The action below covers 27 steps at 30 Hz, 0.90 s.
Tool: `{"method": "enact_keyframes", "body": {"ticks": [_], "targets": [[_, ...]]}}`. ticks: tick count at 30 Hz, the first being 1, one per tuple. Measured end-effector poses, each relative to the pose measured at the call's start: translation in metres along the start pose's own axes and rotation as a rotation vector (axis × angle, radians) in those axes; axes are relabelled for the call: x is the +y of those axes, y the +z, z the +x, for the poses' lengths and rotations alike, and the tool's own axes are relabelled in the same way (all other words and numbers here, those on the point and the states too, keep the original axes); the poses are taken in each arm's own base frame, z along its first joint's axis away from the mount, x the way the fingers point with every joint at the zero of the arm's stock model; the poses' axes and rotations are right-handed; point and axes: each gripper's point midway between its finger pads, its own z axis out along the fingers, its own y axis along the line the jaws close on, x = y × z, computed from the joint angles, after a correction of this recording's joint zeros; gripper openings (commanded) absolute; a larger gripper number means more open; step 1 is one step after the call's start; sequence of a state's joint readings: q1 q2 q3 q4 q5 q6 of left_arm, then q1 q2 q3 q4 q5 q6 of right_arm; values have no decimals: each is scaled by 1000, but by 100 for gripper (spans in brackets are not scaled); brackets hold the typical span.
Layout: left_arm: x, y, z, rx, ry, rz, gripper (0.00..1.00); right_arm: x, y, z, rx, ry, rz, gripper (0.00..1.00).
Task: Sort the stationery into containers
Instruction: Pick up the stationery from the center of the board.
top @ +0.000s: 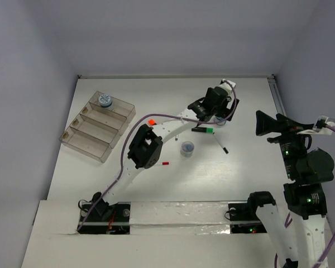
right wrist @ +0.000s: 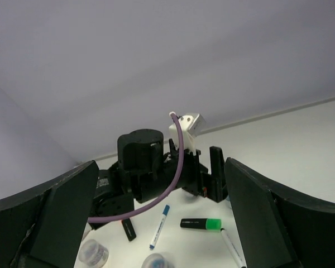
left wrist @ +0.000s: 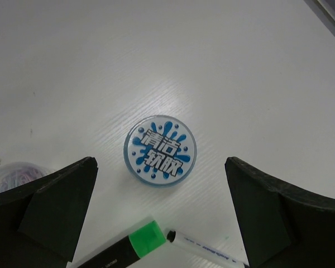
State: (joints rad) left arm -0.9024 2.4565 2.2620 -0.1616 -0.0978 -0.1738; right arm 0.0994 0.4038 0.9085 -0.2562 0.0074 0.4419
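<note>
My open left gripper should go down next around the sides of the round jar (top: 220, 121) (left wrist: 159, 151). The jar stands below it, and the blue label already shows between the two fingers.
My left gripper (top: 221, 116) is open and hangs over a round jar with a blue splash label (left wrist: 160, 151), which sits between and just beyond its fingertips (left wrist: 67, 190) without touching them. A green/black highlighter (left wrist: 128, 245) and a white pen with a black cap (left wrist: 204, 249) lie close in front of it; both show from above, the highlighter (top: 202, 130) and the pen (top: 220, 144). The clear organiser tray (top: 86, 137) stands at the left with a blue-topped jar (top: 105, 100) in its back compartment. My right gripper (top: 263, 124) is open, empty, raised at the right.
Another jar (top: 187, 148) stands mid-table. An orange highlighter (top: 151, 121) and a red pen cap (top: 165, 163) lie by the left arm. The right wrist view shows a blue-capped pen (right wrist: 159, 226) and two jars (right wrist: 93, 252) near the left arm. The table's back wall is close behind.
</note>
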Motion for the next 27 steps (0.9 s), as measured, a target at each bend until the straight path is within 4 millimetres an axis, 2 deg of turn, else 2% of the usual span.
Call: {"method": "enact_keyframes", "body": {"ticks": [5,9,20,24,26,27], "targets": [[1,10,-8,-37,0,-17,99,0,-2,7,31,0,-5,100],[4,21,-5,-48,6,-34,99,2,-3,9,42,0,-15,100],[4,49,53,46,27,-39,96,2,1,21,79,1,-32,100],[0,51,59,54,28,-31,68,0,2,28,97,2,-31,100],[-1,51,59,51,30,-29,59,0,2,30,102,2,-33,100],[-2,51,58,47,27,-27,50,-1,2,31,105,2,-33,100]]}}
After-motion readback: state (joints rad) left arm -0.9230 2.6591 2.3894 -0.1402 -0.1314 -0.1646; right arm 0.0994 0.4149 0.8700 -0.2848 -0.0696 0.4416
